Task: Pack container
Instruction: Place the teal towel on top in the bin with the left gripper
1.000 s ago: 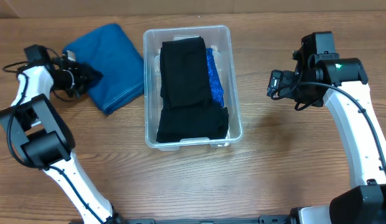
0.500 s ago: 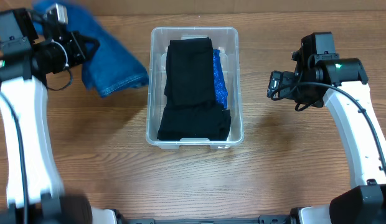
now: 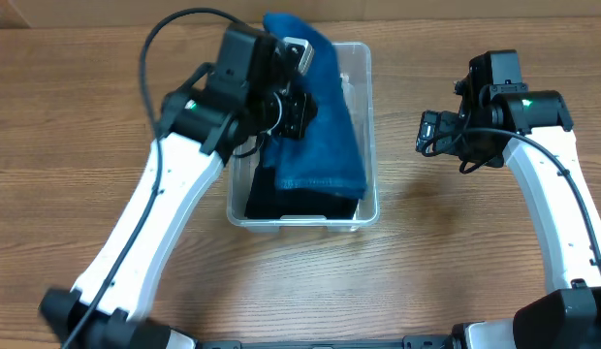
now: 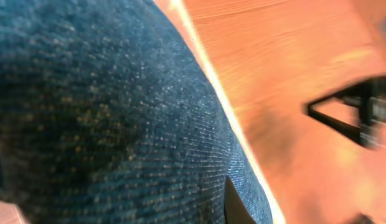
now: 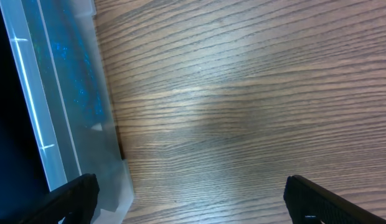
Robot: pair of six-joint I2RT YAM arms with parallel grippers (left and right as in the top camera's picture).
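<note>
My left gripper has the folded teal-blue towel draped over the black garment [image 3: 293, 204] already, so it will lower into the container [image 3: 370, 136] and release it onto the garment.
The clear plastic container [image 3: 370, 136] stands at the table's middle with a black garment [image 3: 293, 204] lying in it. My left gripper [image 3: 297, 103] hangs over the container, shut on a folded teal-blue towel that drapes over the black garment along the bin's right half. In the left wrist view the towel [image 4: 118, 112] fills most of the frame, and only one dark fingertip [image 4: 234, 205] shows. My right gripper [image 3: 431, 131] is open and empty, held to the right of the container. Its wrist view shows the container's wall [image 5: 62, 124] and the open gripper [image 5: 193, 199].
Bare wood table [image 3: 456, 262] lies to the right and in front of the container. The left arm's white link [image 3: 155, 223] crosses the table's left side. A black cable [image 3: 174, 24] loops above the left arm.
My left arm has swung from the far left to over the container, carrying the teal-blue towel, which now drapes into the bin. The right arm has not moved.
</note>
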